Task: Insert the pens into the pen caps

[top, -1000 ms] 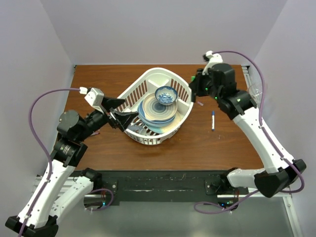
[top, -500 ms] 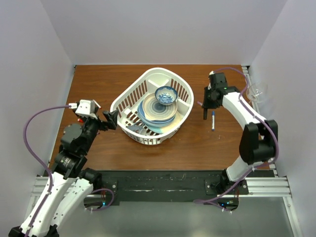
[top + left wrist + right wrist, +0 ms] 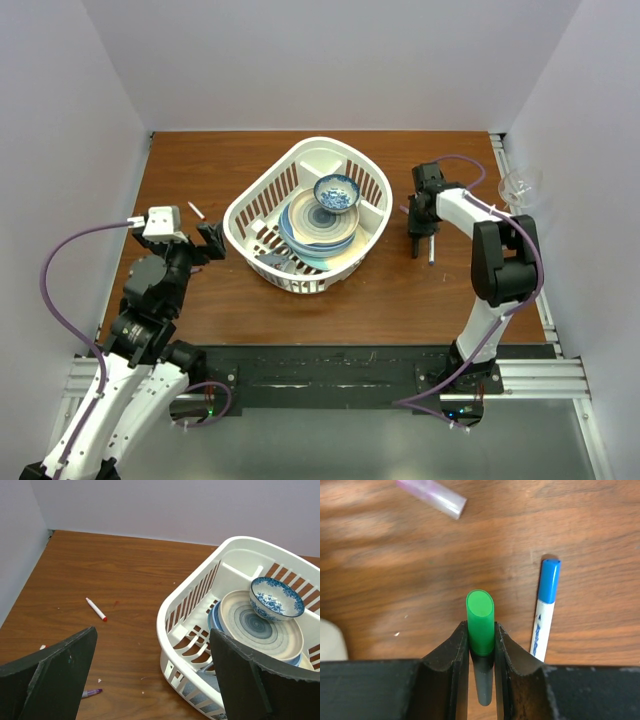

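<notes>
My left gripper should move outward next, tilt down and lower over the thin white pen's body, because that pen is below my gripper and farther outward.
My right gripper is shut on a stubby black marker with a green end, held low over the table right of the basket; it also shows in the top view. A white pen with a blue cap lies just right of it. A pale purple cap lies farther off. My left gripper is open and empty, left of the basket. A thin white pen with a red tip lies on the table ahead of it. A purple-tipped pen lies by the left finger.
A white basket holding plates and a blue-patterned bowl stands mid-table; its wall is close to my left gripper's right finger. A wine glass stands at the right edge. Walls enclose the left, back and right sides.
My left arm has drawn back from the basket to the left. My right arm has folded down, bringing its gripper low over the table beside the blue-capped pen.
</notes>
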You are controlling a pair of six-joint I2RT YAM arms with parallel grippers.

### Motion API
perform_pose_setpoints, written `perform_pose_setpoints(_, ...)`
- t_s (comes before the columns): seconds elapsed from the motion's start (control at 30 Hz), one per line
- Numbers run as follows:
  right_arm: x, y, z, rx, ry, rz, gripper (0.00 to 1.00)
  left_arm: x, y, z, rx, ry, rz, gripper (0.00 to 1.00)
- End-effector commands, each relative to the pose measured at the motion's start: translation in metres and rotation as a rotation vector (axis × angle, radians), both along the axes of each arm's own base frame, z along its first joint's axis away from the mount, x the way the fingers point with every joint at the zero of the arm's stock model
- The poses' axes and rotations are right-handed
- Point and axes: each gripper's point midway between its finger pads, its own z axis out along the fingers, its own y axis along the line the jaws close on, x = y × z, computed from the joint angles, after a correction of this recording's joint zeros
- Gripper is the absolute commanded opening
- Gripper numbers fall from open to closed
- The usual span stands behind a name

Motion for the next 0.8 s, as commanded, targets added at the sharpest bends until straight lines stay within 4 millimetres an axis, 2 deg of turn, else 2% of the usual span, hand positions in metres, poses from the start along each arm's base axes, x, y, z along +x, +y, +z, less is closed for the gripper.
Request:
perform_pose_setpoints(0.0,0.011,-0.008,-0.002,-0.035,-0.038,-0.029,0.11,0.001,0.009,0.004,0.014,-0.017,0.054,1.00)
perform_pose_setpoints(0.2,0.009,-0.009,-0.013,-0.037,-0.014,-0.059,0.20,0.000,0.022,0.000,0.013,0.002,0.126,1.00)
perform_pose_setpoints(0.43,0.008,-0.010,-0.010,-0.033,-0.023,-0.061,0.32,0.000,0.031,-0.006,0.011,0.033,0.183,1.00)
perform_pose_setpoints(0.53,0.009,-0.007,0.000,-0.020,-0.040,-0.053,0.37,0.000,0.035,-0.008,0.001,0.041,0.217,1.00)
perform_pose_setpoints(0.63,0.013,-0.001,0.017,0.016,-0.071,-0.033,0.41,0.001,0.043,-0.010,-0.018,0.069,0.285,1.00)
perform_pose_setpoints(0.7,0.018,0.003,0.035,0.033,-0.107,-0.019,0.45,0.000,0.053,-0.012,-0.039,0.097,0.364,1.00)
perform_pose_setpoints(0.73,0.019,0.004,0.042,0.038,-0.122,-0.018,0.46,0.002,0.053,-0.022,-0.047,0.143,0.388,1.00)
perform_pose_setpoints(0.77,0.021,0.005,0.050,0.045,-0.135,-0.009,0.48,0.003,0.055,-0.015,-0.065,0.143,0.409,1.00)
